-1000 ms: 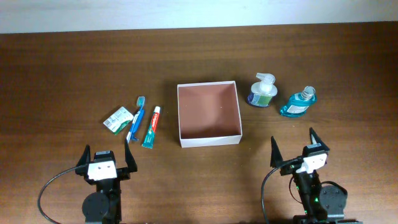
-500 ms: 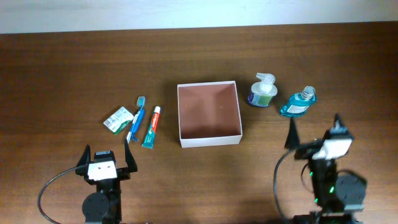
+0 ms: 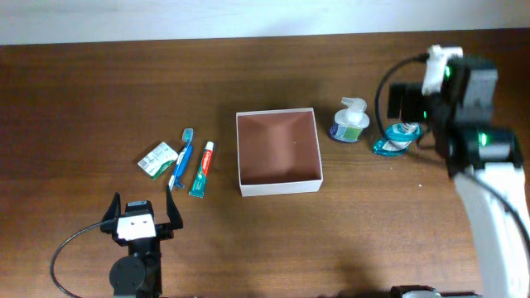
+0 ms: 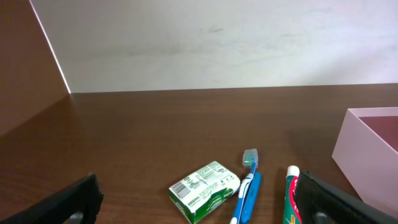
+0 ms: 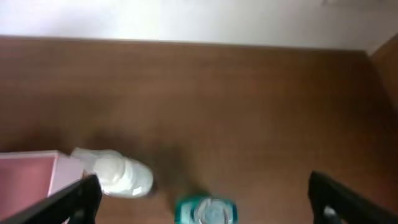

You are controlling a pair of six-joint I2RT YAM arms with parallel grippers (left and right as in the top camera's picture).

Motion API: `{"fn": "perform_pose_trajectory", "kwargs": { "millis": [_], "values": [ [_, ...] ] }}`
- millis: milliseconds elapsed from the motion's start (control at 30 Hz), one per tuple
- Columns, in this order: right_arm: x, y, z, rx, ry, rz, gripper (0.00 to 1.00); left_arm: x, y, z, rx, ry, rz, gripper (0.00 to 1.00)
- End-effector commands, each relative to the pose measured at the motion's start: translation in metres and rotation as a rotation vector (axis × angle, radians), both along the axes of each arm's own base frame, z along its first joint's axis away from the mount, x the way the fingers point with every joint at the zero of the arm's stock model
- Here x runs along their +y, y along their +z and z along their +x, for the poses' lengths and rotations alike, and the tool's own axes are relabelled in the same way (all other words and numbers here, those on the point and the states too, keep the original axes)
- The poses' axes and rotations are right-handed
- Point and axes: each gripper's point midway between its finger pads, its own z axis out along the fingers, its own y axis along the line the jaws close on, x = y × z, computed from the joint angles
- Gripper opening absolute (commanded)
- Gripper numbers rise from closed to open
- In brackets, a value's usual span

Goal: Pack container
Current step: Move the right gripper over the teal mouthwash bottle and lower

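Observation:
The blue bottle's capped top is below my right gripper, in the middle between the wide fingers, so I will lower my right gripper's open fingers around it next.
The container, a shallow white-walled square box with a reddish-brown floor, sits mid-table with nothing in it. My left gripper rests open near the front edge. In the left wrist view its fingers frame a green box, a blue toothbrush and a toothpaste tube, all apart from the jaws. My right gripper hangs open above a blue bottle. In the blurred right wrist view the blue bottle lies between the wide jaws, with a white pump bottle to its left.
Left of the container lie the green box, the toothbrush and the toothpaste tube. The pump bottle stands just right of it. A pale wall runs along the table's far edge.
My right arm has risen from the front edge and swung toward the far right, coming over the blue bottle. The left arm and all the objects have not moved.

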Motion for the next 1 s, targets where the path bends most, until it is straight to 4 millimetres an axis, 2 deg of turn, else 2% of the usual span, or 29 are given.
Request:
{"fn": "perform_pose_trajectory", "kwargs": {
  "millis": [0, 100, 233, 333, 400, 500, 633, 733, 800, 867, 967],
  "values": [
    [-0.012, 0.014, 0.018, -0.012, -0.048, -0.044, 0.99, 0.002, -0.001, 0.000, 0.000, 0.005, 0.019, 0.99],
    [-0.010, 0.007, 0.021, 0.005, -0.038, -0.035, 0.99, 0.002, -0.001, 0.000, 0.000, 0.005, 0.019, 0.99],
    [-0.001, -0.002, 0.012, 0.056, 0.000, -0.003, 0.99, 0.002, -0.001, 0.000, 0.000, 0.005, 0.019, 0.99],
    [0.009, -0.016, 0.000, 0.132, 0.044, 0.041, 0.99, 0.002, -0.001, 0.000, 0.000, 0.005, 0.019, 0.99],
    [0.009, -0.026, -0.012, 0.195, 0.042, 0.047, 0.99, 0.002, -0.001, 0.000, 0.000, 0.005, 0.019, 0.99],
    [0.001, -0.036, -0.024, 0.248, -0.059, 0.125, 0.97, 0.002, -0.001, 0.000, 0.000, 0.005, 0.019, 0.99],
    [-0.024, -0.044, -0.039, 0.294, -0.193, 0.195, 0.86, 0.002, -0.001, 0.000, 0.000, 0.005, 0.019, 1.00],
    [-0.039, -0.048, -0.046, 0.310, -0.238, 0.202, 0.83, 0.002, -0.001, 0.000, 0.000, 0.005, 0.019, 0.99],
    [-0.046, -0.050, -0.048, 0.317, -0.240, 0.194, 0.81, 0.002, -0.001, 0.000, 0.000, 0.005, 0.019, 0.99],
    [-0.049, -0.053, -0.049, 0.329, -0.203, 0.158, 0.75, 0.002, -0.001, 0.000, 0.000, 0.005, 0.019, 0.99],
    [-0.039, -0.057, -0.046, 0.342, -0.097, 0.145, 0.73, 0.002, -0.001, 0.000, 0.000, 0.005, 0.019, 0.99]
  ]
}}
